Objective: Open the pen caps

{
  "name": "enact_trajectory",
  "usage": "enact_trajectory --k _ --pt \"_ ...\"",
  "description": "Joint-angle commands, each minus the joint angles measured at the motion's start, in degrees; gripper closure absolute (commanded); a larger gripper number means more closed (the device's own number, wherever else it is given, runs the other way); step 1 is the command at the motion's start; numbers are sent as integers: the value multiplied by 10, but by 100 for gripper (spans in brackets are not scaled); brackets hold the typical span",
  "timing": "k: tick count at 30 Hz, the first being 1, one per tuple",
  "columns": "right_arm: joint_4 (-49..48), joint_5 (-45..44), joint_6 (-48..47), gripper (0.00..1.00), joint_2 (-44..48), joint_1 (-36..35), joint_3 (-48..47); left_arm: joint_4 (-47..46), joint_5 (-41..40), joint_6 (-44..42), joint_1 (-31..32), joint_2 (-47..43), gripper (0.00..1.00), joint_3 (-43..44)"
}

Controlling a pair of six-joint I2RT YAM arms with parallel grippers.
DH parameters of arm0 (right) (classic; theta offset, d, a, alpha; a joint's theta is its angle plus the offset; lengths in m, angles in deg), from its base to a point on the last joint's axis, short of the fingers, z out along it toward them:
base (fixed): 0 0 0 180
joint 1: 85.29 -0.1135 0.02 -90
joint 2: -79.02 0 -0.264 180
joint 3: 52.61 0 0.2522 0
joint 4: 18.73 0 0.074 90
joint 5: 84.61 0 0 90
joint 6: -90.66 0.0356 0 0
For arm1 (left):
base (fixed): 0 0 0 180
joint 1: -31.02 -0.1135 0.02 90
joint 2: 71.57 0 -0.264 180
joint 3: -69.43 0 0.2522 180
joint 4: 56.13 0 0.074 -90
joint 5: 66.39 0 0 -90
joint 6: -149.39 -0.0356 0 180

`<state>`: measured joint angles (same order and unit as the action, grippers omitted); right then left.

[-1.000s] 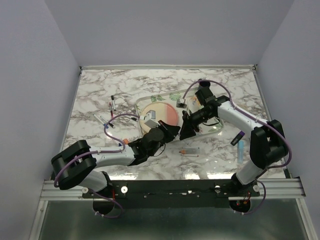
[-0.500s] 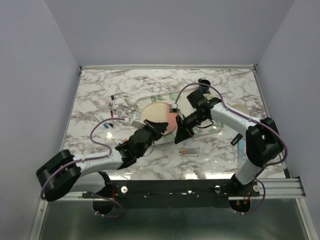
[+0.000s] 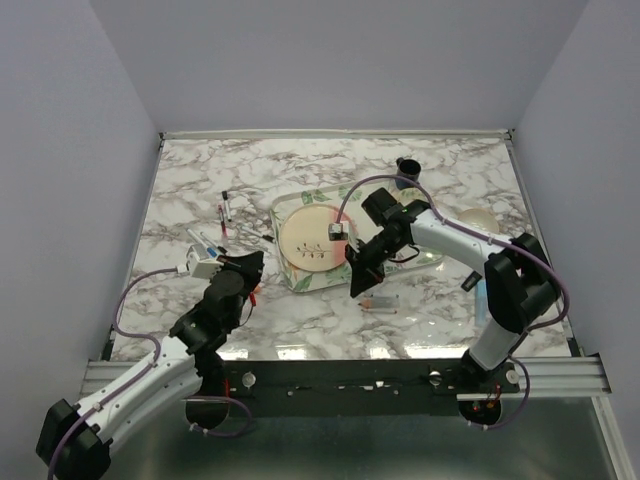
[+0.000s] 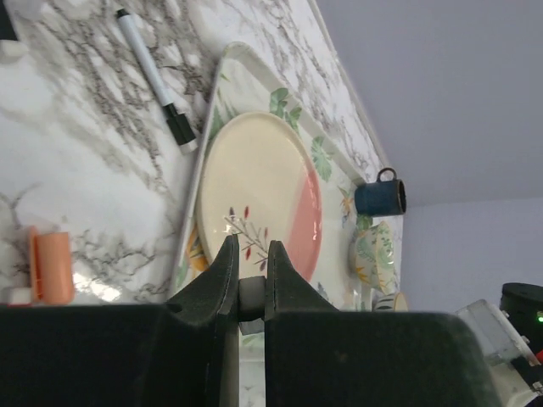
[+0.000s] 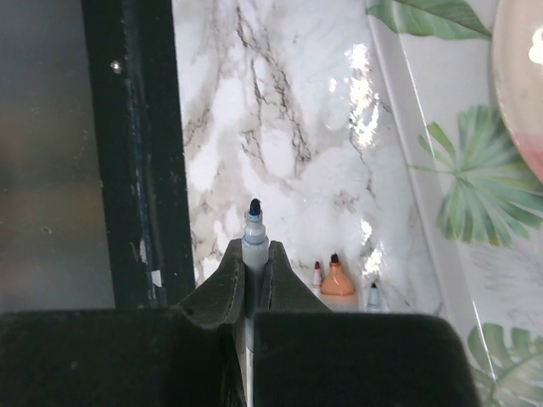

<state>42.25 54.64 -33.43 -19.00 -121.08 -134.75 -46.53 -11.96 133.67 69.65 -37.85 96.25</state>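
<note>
The pale cap is off the pen's tip, so my left gripper goes down and back next, tilting toward the marble beside the orange cap [image 4: 51,267].
My right gripper [image 5: 254,250] is shut on a thin white-barrelled pen [image 5: 254,242] whose dark blue tip is bare and points past the fingers. In the top view it [image 3: 357,280] hangs over the tray's near edge. My left gripper [image 4: 248,250] is shut on a small pale pen cap [image 4: 250,297]; in the top view it [image 3: 248,268] is over the table left of the tray, well apart from the right one. Three uncapped pens [image 5: 337,275] lie on the marble below the right gripper. An orange cap [image 4: 51,267] lies near the left gripper.
A leaf-patterned tray [image 3: 300,198] holds a cream and pink plate [image 3: 312,240]. A dark mug [image 3: 407,165] and a bowl [image 3: 478,218] stand at the back right. Capped pens [image 3: 222,212] lie at the left; a black-capped one [image 4: 157,80] lies beside the tray. More pens [image 3: 472,280] lie at the right.
My left arm has drawn back to the left, away from the right gripper, with the cap in its jaws. The right gripper moved slightly left with the uncapped pen.
</note>
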Motion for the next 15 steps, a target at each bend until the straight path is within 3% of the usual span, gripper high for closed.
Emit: enact_trajectory --k 1,5,15 --pt "-1 -93 -19 98 21 1 2 214 -42 36 -5 -73 100 -17" --pt "-11 -146 -25 96 27 0 21 258 -49 50 -11 -90 100 -38" --pt "-16 -181 -27 93 30 1 31 256 -29 22 -28 50 96 -1"
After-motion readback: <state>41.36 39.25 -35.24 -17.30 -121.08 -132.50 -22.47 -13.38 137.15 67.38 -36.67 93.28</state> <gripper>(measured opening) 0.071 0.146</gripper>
